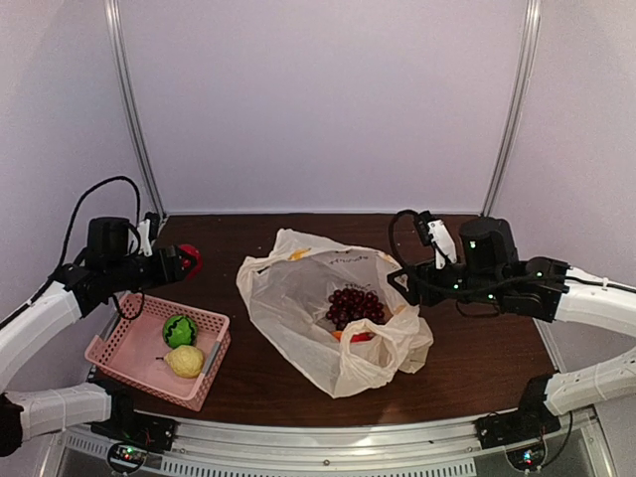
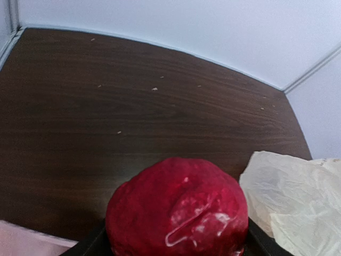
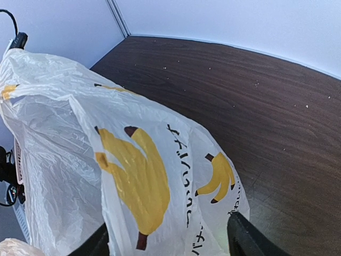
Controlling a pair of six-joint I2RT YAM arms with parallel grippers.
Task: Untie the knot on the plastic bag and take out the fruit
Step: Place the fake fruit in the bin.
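Note:
I will draw my left gripper back, lower it over the basket's bare bottom and release the red apple (image 2: 178, 208), since the ball and pear occupy the basket's bag side.
The plastic bag (image 1: 294, 298) lies crumpled mid-table with its mouth open; the knot is out of view. Inside it show a dark purple grape bunch (image 1: 355, 304) and small red pieces (image 1: 359, 336). My left gripper (image 1: 179, 264) hovers left of the bag, above the basket's far corner, shut on a red apple (image 2: 178, 208) that fills the left wrist view. At the bag's right edge, my right gripper (image 1: 402, 283) is open. Its dark fingers (image 3: 243, 238) stand wide apart with banana-printed bag film (image 3: 138, 176) between them.
A pink perforated basket (image 1: 124, 346) sits at the front left and holds a green striped ball (image 1: 180, 330) and a yellow pear (image 1: 185, 361). Dark wooden table (image 1: 477, 348) runs to white walls behind and a metal rail in front.

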